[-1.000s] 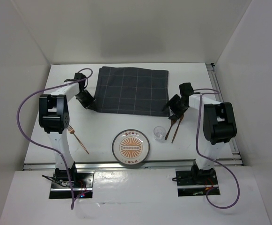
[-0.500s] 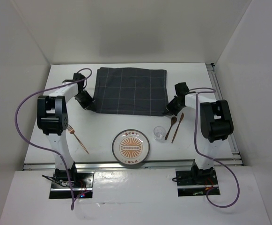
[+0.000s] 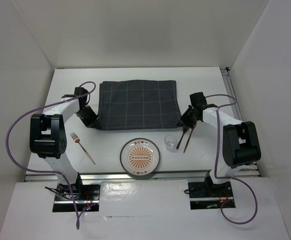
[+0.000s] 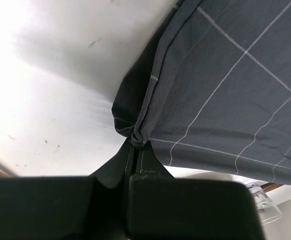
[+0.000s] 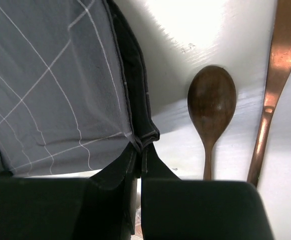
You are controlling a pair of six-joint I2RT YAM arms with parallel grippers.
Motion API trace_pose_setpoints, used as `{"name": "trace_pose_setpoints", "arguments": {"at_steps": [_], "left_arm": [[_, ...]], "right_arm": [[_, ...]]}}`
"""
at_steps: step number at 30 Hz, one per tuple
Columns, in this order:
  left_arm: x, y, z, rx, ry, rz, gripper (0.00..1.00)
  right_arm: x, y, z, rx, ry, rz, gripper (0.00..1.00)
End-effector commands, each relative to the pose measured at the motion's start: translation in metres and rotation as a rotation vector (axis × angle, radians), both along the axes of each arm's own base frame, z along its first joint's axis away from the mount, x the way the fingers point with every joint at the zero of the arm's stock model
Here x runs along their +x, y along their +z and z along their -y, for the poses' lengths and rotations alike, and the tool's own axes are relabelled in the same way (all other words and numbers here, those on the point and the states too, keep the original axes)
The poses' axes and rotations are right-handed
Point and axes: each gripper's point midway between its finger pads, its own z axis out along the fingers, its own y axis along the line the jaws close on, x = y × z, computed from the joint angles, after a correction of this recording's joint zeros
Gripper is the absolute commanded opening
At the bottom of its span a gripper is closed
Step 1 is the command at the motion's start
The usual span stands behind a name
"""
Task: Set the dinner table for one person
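Note:
I need to pull my left gripper back onto that bare strip next and let go of the cloth's corner. Bare table still shows between the cloth's near edge and the plate.
A dark grey checked cloth lies spread on the white dinner table. My left gripper is shut on the cloth's near left corner, which bunches at the fingertips in the left wrist view. My right gripper is shut on the near right corner; the right wrist view shows that corner pinched between its jaws. A round patterned plate sits near the front edge. A clear glass stands to its right, and a copper fork lies to its left.
A wooden spoon and a long copper utensil lie side by side just in front of the right gripper, next to the glass. White walls enclose the table on three sides. A metal rail runs along the near edge.
The right gripper moved onto the cloth's near right corner and shut on it. Both arms then drew the cloth toward the near edge and slightly left.

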Motion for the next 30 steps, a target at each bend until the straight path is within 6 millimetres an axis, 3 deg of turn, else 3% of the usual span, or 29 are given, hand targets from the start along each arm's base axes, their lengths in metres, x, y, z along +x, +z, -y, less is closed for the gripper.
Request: {"name": "trace_pose_setpoints", "arguments": {"at_steps": [1, 7, 14, 16, 17, 20, 22, 23, 27, 30], "left_arm": [[-0.003, 0.001, -0.011, 0.041, 0.006, 0.02, 0.0], [-0.024, -0.019, -0.012, 0.05, 0.007, -0.046, 0.0], [-0.027, -0.022, -0.014, 0.061, 0.0, -0.054, 0.0], [-0.025, -0.025, -0.014, 0.064, -0.02, -0.059, 0.19], [-0.021, -0.022, -0.015, 0.065, -0.02, -0.045, 0.3], [-0.018, -0.018, -0.015, 0.067, -0.032, -0.039, 0.6], [-0.016, -0.011, -0.015, 0.07, -0.04, -0.021, 0.72], [-0.015, -0.005, -0.015, 0.07, -0.039, -0.009, 0.8], [-0.002, 0.014, -0.02, 0.093, -0.043, 0.03, 0.82], [0.008, 0.041, -0.02, 0.099, -0.05, 0.092, 0.82]], "right_arm": [[-0.007, 0.0, 0.015, -0.078, -0.006, 0.009, 0.0], [-0.023, -0.004, 0.013, -0.083, -0.008, -0.009, 0.0], [-0.039, -0.005, 0.014, -0.084, -0.019, -0.018, 0.0], [-0.041, -0.002, 0.013, -0.093, -0.015, -0.013, 0.0], [-0.043, -0.003, 0.014, -0.095, -0.015, -0.021, 0.03], [-0.043, 0.003, 0.016, -0.117, -0.02, 0.002, 0.32], [-0.043, 0.014, 0.018, -0.121, -0.025, 0.023, 0.49], [-0.045, 0.018, 0.02, -0.128, -0.03, 0.032, 0.51], [-0.037, 0.045, 0.021, -0.127, -0.032, 0.099, 0.58], [-0.037, 0.076, 0.02, -0.131, 0.012, 0.172, 0.72]]}}
